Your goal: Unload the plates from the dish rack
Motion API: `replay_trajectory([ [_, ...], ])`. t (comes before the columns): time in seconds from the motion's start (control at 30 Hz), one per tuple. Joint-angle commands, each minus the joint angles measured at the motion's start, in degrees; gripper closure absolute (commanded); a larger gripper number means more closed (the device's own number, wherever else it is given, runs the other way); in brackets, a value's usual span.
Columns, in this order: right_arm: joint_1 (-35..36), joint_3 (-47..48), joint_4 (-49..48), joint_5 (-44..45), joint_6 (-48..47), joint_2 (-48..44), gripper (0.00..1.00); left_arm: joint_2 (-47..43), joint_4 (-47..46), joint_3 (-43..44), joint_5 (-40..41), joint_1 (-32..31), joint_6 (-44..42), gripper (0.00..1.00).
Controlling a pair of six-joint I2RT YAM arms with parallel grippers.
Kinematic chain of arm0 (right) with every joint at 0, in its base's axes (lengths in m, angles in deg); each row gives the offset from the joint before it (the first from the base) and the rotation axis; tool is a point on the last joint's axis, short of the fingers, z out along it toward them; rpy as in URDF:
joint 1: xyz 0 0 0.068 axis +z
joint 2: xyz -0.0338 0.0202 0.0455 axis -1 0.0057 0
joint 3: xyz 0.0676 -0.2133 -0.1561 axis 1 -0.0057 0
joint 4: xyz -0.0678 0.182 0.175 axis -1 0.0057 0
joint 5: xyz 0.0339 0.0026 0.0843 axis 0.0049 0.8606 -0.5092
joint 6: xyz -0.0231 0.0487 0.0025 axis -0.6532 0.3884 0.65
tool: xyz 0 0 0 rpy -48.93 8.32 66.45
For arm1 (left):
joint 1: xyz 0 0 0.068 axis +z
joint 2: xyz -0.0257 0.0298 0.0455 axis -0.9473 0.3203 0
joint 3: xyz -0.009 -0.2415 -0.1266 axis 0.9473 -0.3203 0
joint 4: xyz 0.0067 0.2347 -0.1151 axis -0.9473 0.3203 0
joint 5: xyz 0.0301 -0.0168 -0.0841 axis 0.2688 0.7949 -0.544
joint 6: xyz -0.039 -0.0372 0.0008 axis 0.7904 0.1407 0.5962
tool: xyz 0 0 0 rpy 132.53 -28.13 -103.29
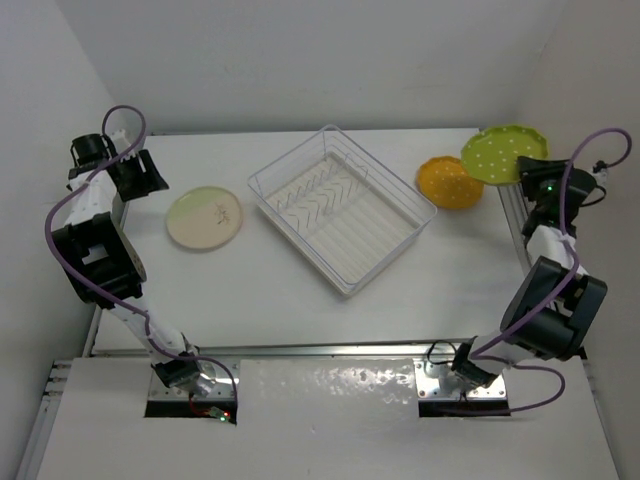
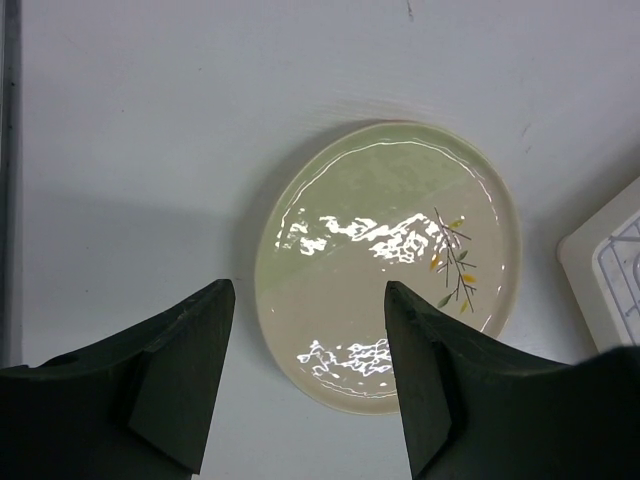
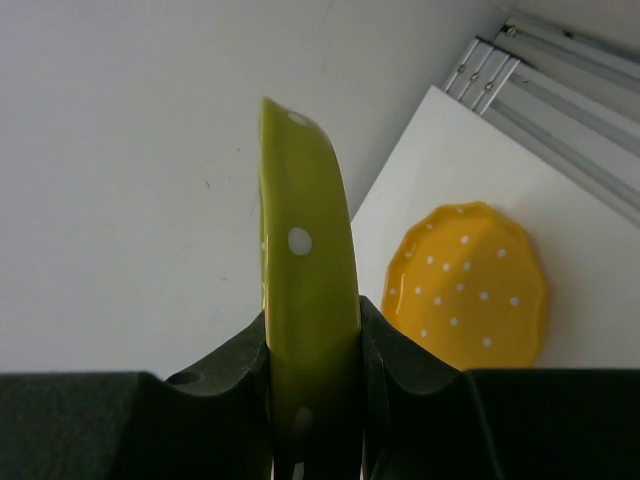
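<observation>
The olive-green plate (image 1: 503,152) in my right gripper should go toward the left in the top view and down onto the orange-yellow dotted plate (image 1: 450,182), and the gripper should then let it go, because the orange-yellow plate lies flat on the table.
The white wire dish rack (image 1: 400,238) stands in the table's middle with no plate in it. The pale green-and-cream plate (image 1: 204,217) lies flat left of it; my left gripper (image 1: 138,172) hangs open and empty above its near edge, the plate (image 2: 390,260) showing between the fingers (image 2: 190,340). My right gripper (image 1: 535,178) is shut on the rim of the olive-green dotted plate (image 1: 503,152), held edge-on above the table in the right wrist view (image 3: 305,300). The orange-yellow dotted plate (image 1: 450,182) lies flat right of the rack, also in the right wrist view (image 3: 468,285).
White walls close the table at the back and sides. A metal rail (image 1: 515,220) runs along the table's right edge beside my right arm. A corner of the rack (image 2: 610,270) shows at the right of the left wrist view.
</observation>
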Motion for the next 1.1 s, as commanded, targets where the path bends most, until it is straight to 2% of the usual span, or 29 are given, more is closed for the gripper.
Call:
replay_trajectory([
  [0.0,-8.5,3.4,-7.7,-9.7,1.5,-6.2,1.0,-1.6,-0.7,1.8,0.1,-0.3,-1.2,0.41],
  [0.03,-11.9,4.3,-7.0,-12.5,2.2,-4.9,1.0,-1.4,-0.7,2.0,0.1,-0.3,-1.2,0.41],
  [0.1,-13.9,8.6,-5.6,-20.2,2.6,-2.9,1.0,-0.7,-0.5,2.9,-0.2,-0.3,-0.9,0.41],
  [0.13,-14.2,9.4,-3.4,-21.0,2.4,-2.2,1.0,-0.4,-0.5,3.2,-0.3,-0.4,-0.7,0.41],
  [0.2,-13.4,9.3,-5.6,-21.1,3.4,-0.9,1.0,-0.1,-0.2,4.2,-0.6,-0.4,-0.4,0.41],
  [0.3,-11.1,10.8,-4.3,-23.8,2.3,0.3,1.0,-0.2,0.0,4.7,-0.7,-0.3,-0.7,0.41],
  [0.4,-5.7,9.7,-1.0,-20.3,-2.7,-2.5,1.0,-0.3,0.2,4.7,-0.4,-0.4,-1.4,0.41],
  [0.5,-1.6,10.2,-0.8,-18.5,-3.7,-4.0,1.0,-0.3,0.4,4.6,-0.2,-0.4,-1.8,0.41],
  [0.57,-0.1,8.7,-2.7,-17.7,-0.3,-3.7,1.0,-0.2,0.4,4.5,-0.2,-0.4,-1.8,0.41],
  [0.6,0.9,7.4,-7.7,-17.2,1.5,-3.5,1.0,-0.2,0.4,4.5,-0.3,-0.3,-1.8,0.41],
  [0.77,3.1,2.8,-18.8,-15.0,11.2,2.5,1.0,0.6,0.3,4.4,-1.1,-0.4,-1.6,0.41],
  [1.07,7.7,3.9,-25.4,-11.1,12.9,14.2,1.0,-0.1,0.8,3.1,-1.1,-0.4,-2.4,0.41],
])
